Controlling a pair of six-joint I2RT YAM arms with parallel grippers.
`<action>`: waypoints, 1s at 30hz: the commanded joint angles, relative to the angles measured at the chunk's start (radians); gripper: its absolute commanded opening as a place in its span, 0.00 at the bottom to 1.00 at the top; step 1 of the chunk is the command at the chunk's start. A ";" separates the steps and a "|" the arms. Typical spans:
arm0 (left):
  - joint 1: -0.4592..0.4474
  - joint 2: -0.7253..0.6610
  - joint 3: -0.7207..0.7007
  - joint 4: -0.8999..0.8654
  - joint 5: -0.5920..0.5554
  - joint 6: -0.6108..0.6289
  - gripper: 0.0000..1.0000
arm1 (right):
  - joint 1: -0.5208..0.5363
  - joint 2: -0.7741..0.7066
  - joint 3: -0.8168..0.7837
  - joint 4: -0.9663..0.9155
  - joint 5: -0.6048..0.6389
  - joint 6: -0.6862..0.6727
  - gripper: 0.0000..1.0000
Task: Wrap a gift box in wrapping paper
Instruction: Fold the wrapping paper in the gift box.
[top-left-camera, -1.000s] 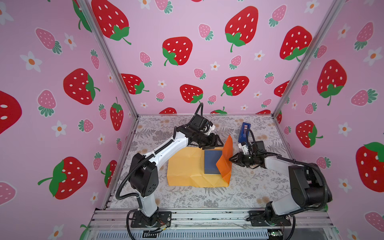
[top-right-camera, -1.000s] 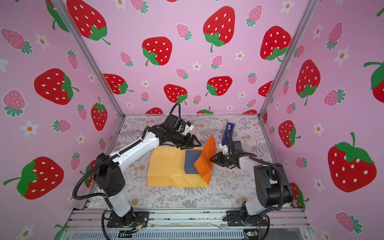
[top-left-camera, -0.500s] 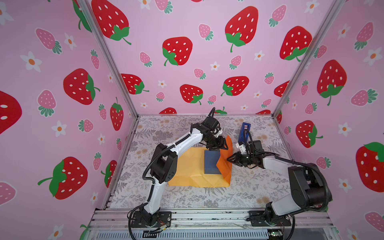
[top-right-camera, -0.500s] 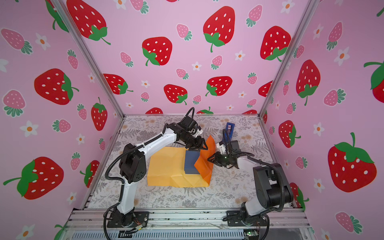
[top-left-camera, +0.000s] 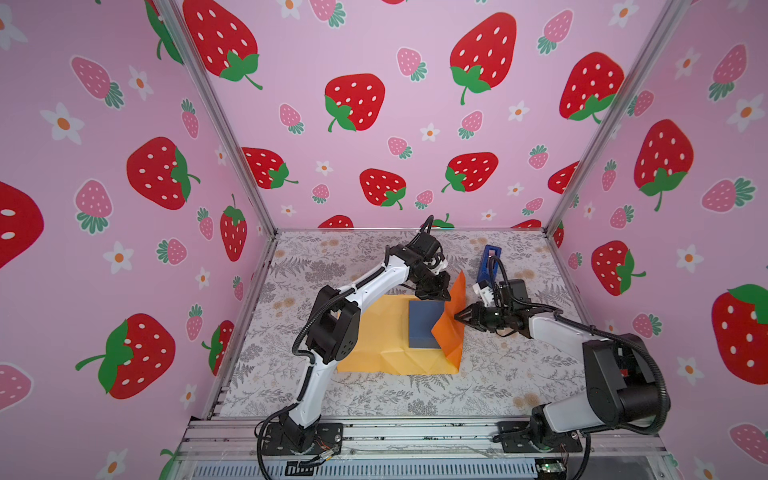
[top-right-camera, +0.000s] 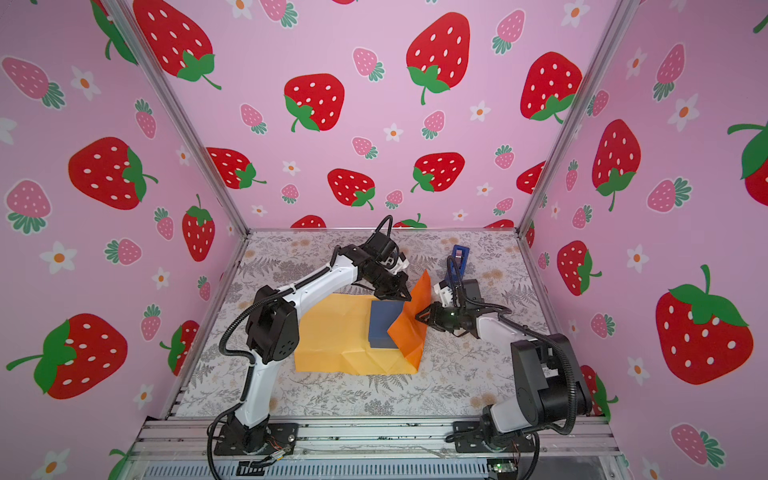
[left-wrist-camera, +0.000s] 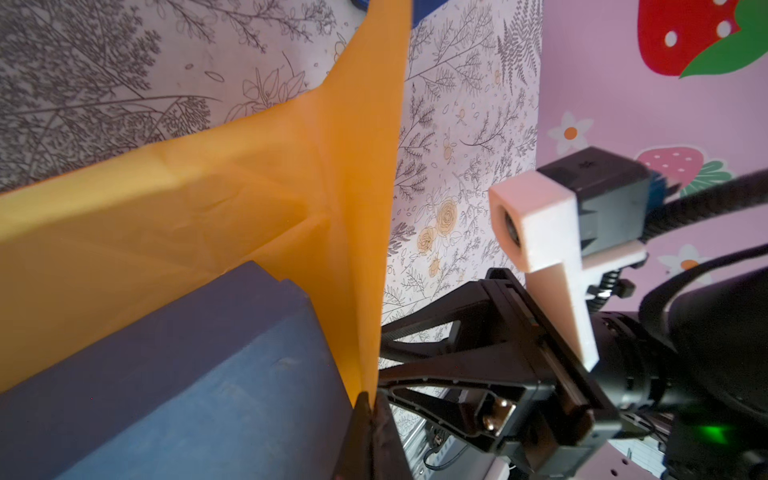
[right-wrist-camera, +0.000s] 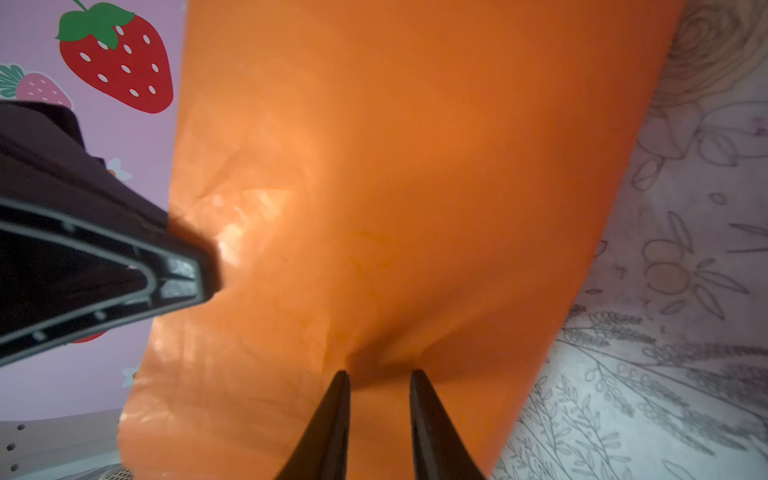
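Note:
I will pull the flap back across the still-bare navy top with my left gripper next, to the box's long edge (top-left-camera: 409, 323) opposite the flap, and let go.
The navy gift box (top-left-camera: 424, 328) (top-right-camera: 384, 324) sits on the wrapping paper (top-left-camera: 374, 340) (top-right-camera: 332, 336), which lies pale side up. The sheet's right part stands up as a bright orange flap (top-left-camera: 451, 320) against the box's right side. My left gripper (top-left-camera: 442, 296) (top-right-camera: 405, 297) is shut on the flap's far edge; in the left wrist view (left-wrist-camera: 369, 401) the edge runs between the closed tips beside the box (left-wrist-camera: 187, 374). My right gripper (top-left-camera: 457, 316) (right-wrist-camera: 378, 374) is open a little, its tips pressing on the flap's orange face (right-wrist-camera: 395, 187).
A bright blue tape dispenser (top-left-camera: 490, 259) (top-right-camera: 457, 259) stands behind the right gripper near the back. The floral table cover (top-left-camera: 374, 399) runs to pink strawberry walls on three sides. A metal rail (top-left-camera: 395, 436) with both arm bases lines the front edge.
My left gripper has swung right from behind the box to the raised flap and shut on its edge. The right gripper has held its place against the flap.

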 joint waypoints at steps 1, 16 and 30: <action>-0.013 -0.038 0.022 -0.021 0.015 -0.005 0.00 | 0.003 -0.027 0.030 -0.041 0.006 -0.006 0.28; 0.026 -0.386 -0.444 0.155 -0.098 -0.113 0.00 | -0.024 -0.113 0.155 -0.266 0.167 -0.075 0.28; 0.078 -0.447 -0.645 0.181 -0.199 -0.080 0.00 | -0.007 -0.068 0.169 -0.246 0.104 -0.073 0.28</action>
